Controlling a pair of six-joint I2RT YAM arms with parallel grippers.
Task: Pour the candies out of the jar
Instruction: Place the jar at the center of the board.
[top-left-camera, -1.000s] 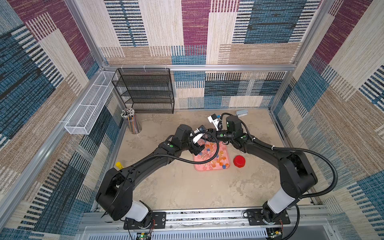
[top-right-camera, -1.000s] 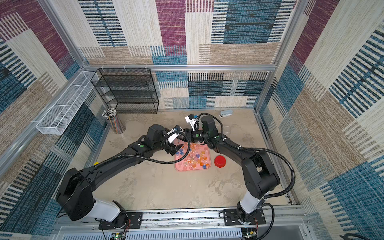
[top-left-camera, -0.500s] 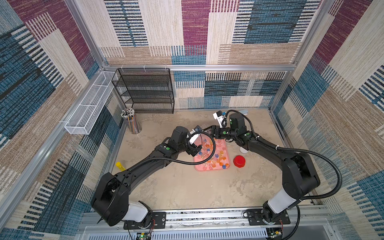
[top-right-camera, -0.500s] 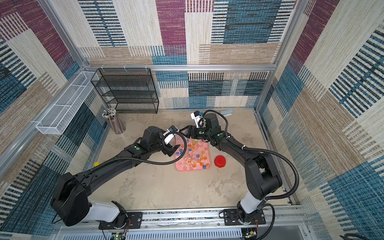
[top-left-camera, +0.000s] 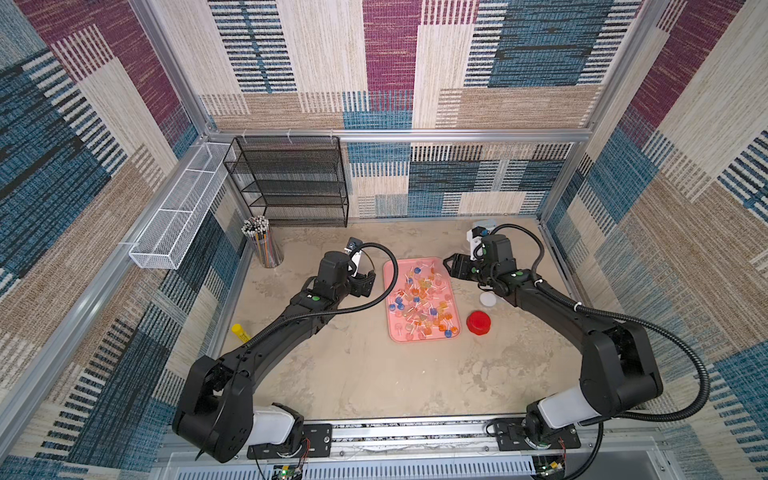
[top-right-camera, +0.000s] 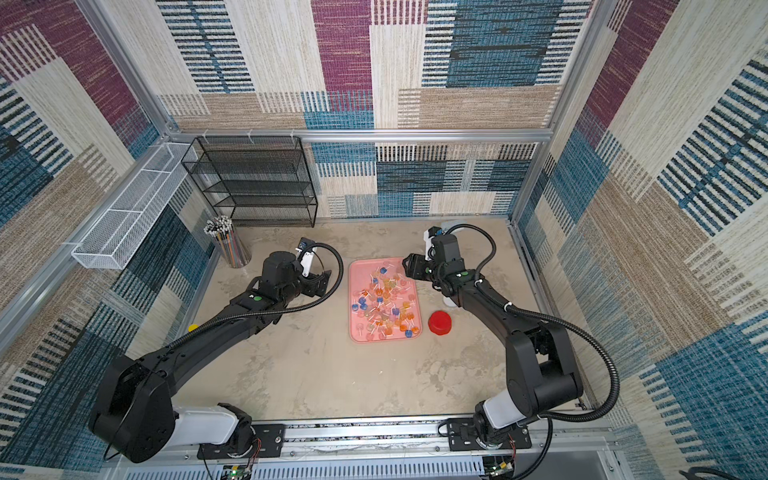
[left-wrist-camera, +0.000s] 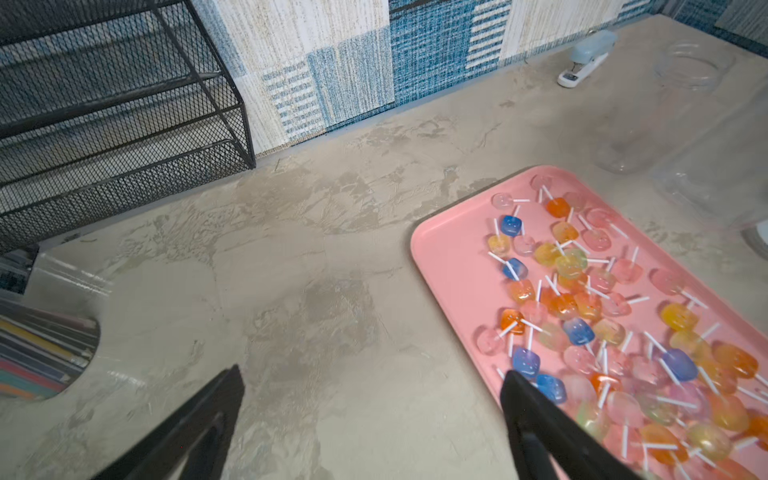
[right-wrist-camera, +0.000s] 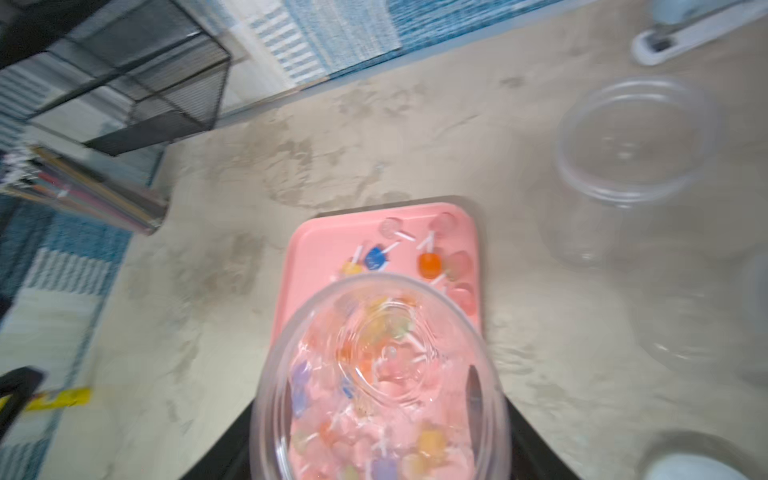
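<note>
The bare table between tray (top-left-camera: 392, 274) and white cap is open. My right gripper will next move off the tray's corner and down over that spot to release the clear jar.
The candies (top-left-camera: 422, 299) (top-right-camera: 384, 301) (left-wrist-camera: 582, 299) lie spread over a pink tray (top-left-camera: 392, 274) (top-right-camera: 357, 274) (left-wrist-camera: 449, 257) in mid-table. My right gripper (top-left-camera: 451, 268) (top-right-camera: 409, 266) (right-wrist-camera: 378, 436) hangs over the tray's far right corner, shut on the clear jar (right-wrist-camera: 378, 374). The tray and candies show through the jar's base, and I cannot tell whether any candies are inside it. The jar barely shows in both top views. My left gripper (top-left-camera: 365, 282) (top-right-camera: 322, 282) (left-wrist-camera: 370, 399) is open and empty over bare table, just left of the tray.
A red lid (top-left-camera: 478, 322) and a white cap (top-left-camera: 488, 299) lie right of the tray. A pencil cup (top-left-camera: 266, 245), black mesh shelf (top-left-camera: 291, 183) and white wire basket (top-left-camera: 183, 216) stand at the back left. Another clear jar (right-wrist-camera: 631, 137) and a stapler (left-wrist-camera: 586, 58) sit at the back right.
Both grippers have drawn apart from above the tray's far end: the left moved left off the tray, the right moved right with the jar.
</note>
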